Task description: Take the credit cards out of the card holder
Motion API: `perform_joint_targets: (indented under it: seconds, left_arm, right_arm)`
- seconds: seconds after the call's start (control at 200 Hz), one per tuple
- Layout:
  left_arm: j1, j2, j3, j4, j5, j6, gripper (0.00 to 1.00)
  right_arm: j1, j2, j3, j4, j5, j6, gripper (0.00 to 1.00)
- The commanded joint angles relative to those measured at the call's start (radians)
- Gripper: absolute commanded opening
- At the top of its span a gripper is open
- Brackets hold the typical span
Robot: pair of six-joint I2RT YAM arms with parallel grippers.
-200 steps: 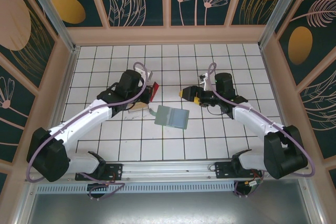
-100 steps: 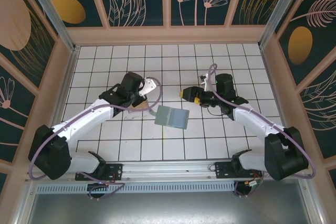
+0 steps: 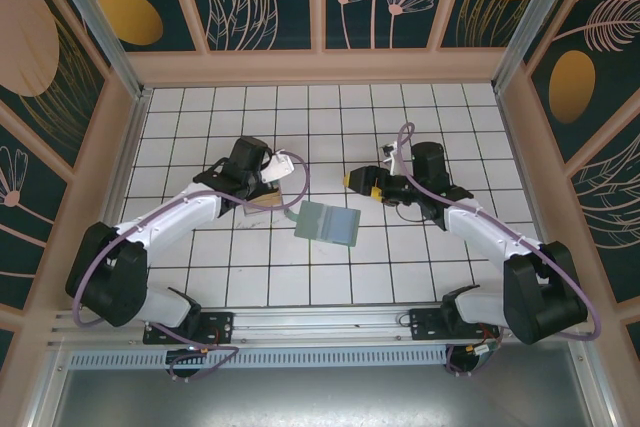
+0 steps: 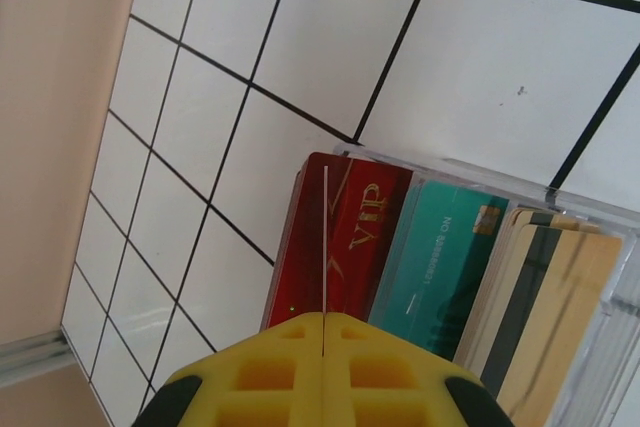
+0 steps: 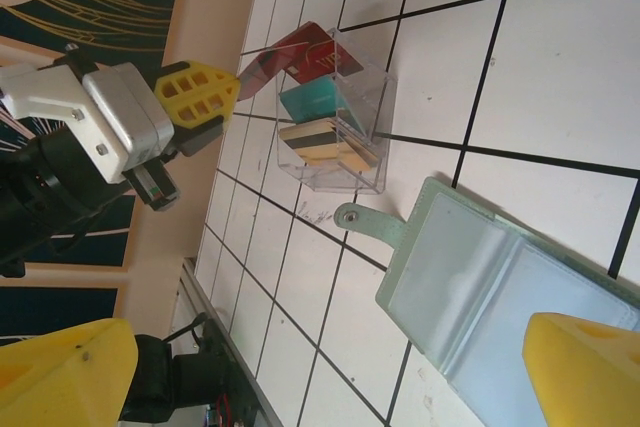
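I will move my left gripper down toward the red VIP card, then release the held card, as the thin credit card still juts up from the tray's end slot.
The card holder [image 3: 328, 222] lies open on the tiles, grey-green outside and light blue inside, its snap tab [image 5: 372, 223] pointing at a clear tray. My left gripper [image 4: 325, 317] is shut on a thin credit card, edge-on in the left wrist view and red [image 5: 285, 55] in the right wrist view. The card's far end reaches into the tray's end slot. My right gripper [image 5: 325, 377] stands open above the holder [image 5: 480, 277], nothing between its fingers.
The clear tray [image 5: 350, 175] stands just left of the holder and holds a red VIP card [image 4: 355, 232], a teal card [image 4: 440, 257] and tan cards [image 4: 555, 317]. Wooden walls bound the tiled floor on the left, right and far sides.
My left gripper has swung left and down with the red card, from beside the tray to over it. The right arm and the holder have not moved.
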Motion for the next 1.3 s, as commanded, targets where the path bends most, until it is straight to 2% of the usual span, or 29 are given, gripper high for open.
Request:
perform_joint_targets:
  seconds: [0.0, 0.48, 0.561, 0.591, 0.611, 0.936, 0.981, 1.021, 1.296]
  left_arm:
    - [0.005, 0.033, 0.000, 0.026, 0.024, 0.026, 0.00]
    - [0.019, 0.098, -0.013, 0.105, -0.024, 0.041, 0.01]
    - [0.021, 0.100, -0.021, 0.132, -0.045, 0.044, 0.07]
    - [0.021, 0.101, -0.024, 0.141, -0.053, 0.046, 0.18]
    - [0.022, 0.100, -0.025, 0.144, -0.056, 0.046, 0.22]
    - [0.053, 0.081, -0.034, 0.188, -0.053, 0.012, 0.25]
    - [0.053, 0.079, -0.038, 0.198, -0.059, 0.008, 0.43]
    - [0.054, 0.079, -0.043, 0.208, -0.070, -0.001, 0.49]
    - [0.061, 0.062, -0.025, 0.161, -0.010, -0.038, 0.53]
  right_arm:
    - [-0.012, -0.017, -0.014, 0.037, 0.001, -0.008, 0.99]
    - [-0.025, -0.014, -0.032, 0.055, -0.009, -0.004, 0.99]
    - [-0.026, -0.009, -0.032, 0.061, -0.014, -0.001, 0.99]
    - [-0.026, -0.006, -0.031, 0.062, -0.015, 0.000, 0.99]
    - [-0.025, -0.005, -0.031, 0.064, -0.015, 0.001, 0.99]
    - [-0.026, 0.009, -0.028, 0.073, -0.023, 0.006, 0.99]
    - [-0.026, 0.009, -0.028, 0.074, -0.023, 0.007, 0.99]
    - [-0.025, 0.011, -0.028, 0.075, -0.024, 0.007, 0.99]
    - [-0.026, 0.002, -0.037, 0.072, -0.023, 0.007, 0.99]
